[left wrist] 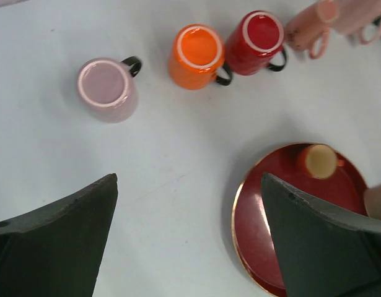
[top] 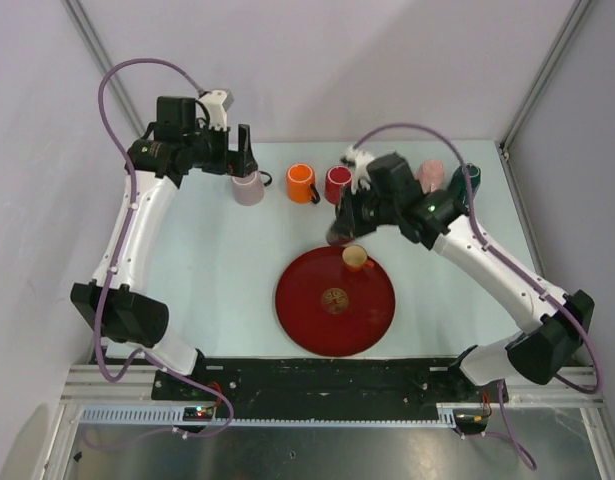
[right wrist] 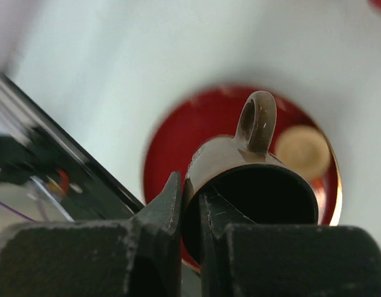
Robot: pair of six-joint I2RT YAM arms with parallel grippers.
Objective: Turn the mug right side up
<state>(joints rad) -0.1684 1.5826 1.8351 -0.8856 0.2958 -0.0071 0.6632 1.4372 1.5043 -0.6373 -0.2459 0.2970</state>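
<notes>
The plate (top: 307, 315) is bare below and back, at the orange cup's near side. My right gripper needs to draw back next, lower the mug there and release it.
My right gripper (top: 339, 226) is shut on the rim of a dark brown mug (top: 336, 235), one finger inside and one outside. It holds the mug in the air over the far edge of the red plate (top: 307, 315). In the right wrist view the mug (right wrist: 230, 158) has its dark opening toward the camera and its handle pointing away, with the gripper (right wrist: 190, 193) pinching its left wall. My left gripper (top: 243, 158) is open and empty above the lilac mug (top: 248, 188); nothing lies between its fingers (left wrist: 66, 216).
A row of mugs stands at the back: lilac (left wrist: 106, 88), orange (left wrist: 196, 54), red (left wrist: 257, 38), pink (left wrist: 320, 21), and a green one (top: 471, 176) behind my right arm. A small orange cup (top: 355, 257) stands on the plate's far side.
</notes>
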